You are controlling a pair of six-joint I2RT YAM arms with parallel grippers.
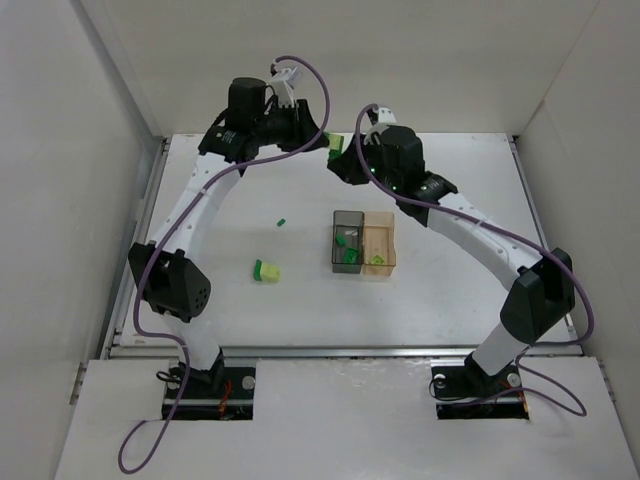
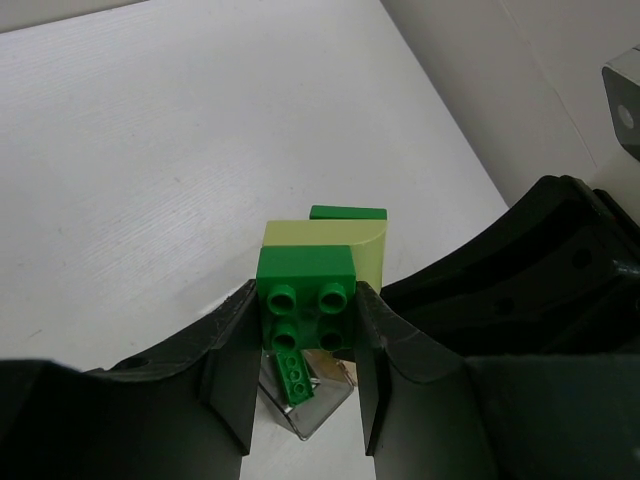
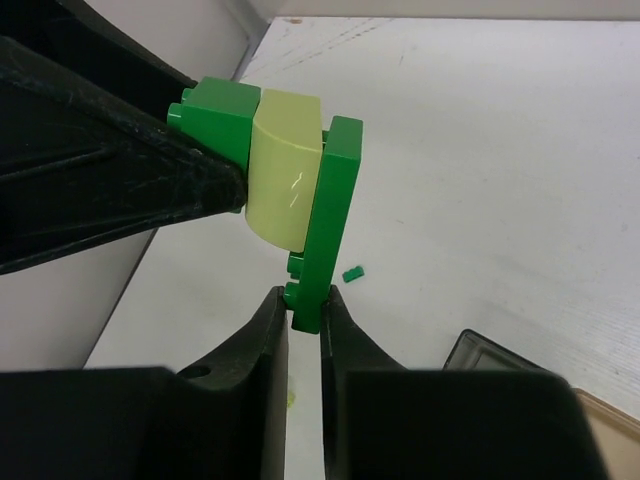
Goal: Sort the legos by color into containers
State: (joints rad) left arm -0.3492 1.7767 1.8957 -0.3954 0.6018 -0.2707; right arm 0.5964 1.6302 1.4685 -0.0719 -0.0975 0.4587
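The amber container (image 1: 380, 240) is below my left gripper and to its right in the top view, so my left gripper will next move back, down and over it to release the dark green square brick.
A stuck stack of legos (image 1: 336, 143) hangs in the air at the back of the table between both grippers. It is a dark green square brick (image 2: 306, 290), a pale yellow-green curved brick (image 2: 340, 240) and a dark green flat plate (image 3: 325, 215). My left gripper (image 2: 306, 320) is shut on the square brick. My right gripper (image 3: 304, 310) is shut on the plate's lower edge. The smoky grey container (image 1: 347, 228) holds green legos. The adjoining amber container (image 1: 380, 240) holds a pale one. A tiny green lego (image 1: 282, 222) and a yellow-and-green pair (image 1: 266, 270) lie on the table.
White walls enclose the table (image 1: 450, 190) on the left, back and right. The containers stand mid-table, below and in front of the grippers. The tiny green lego also shows in the right wrist view (image 3: 352, 273), with the grey container's corner (image 3: 490, 355) beside it.
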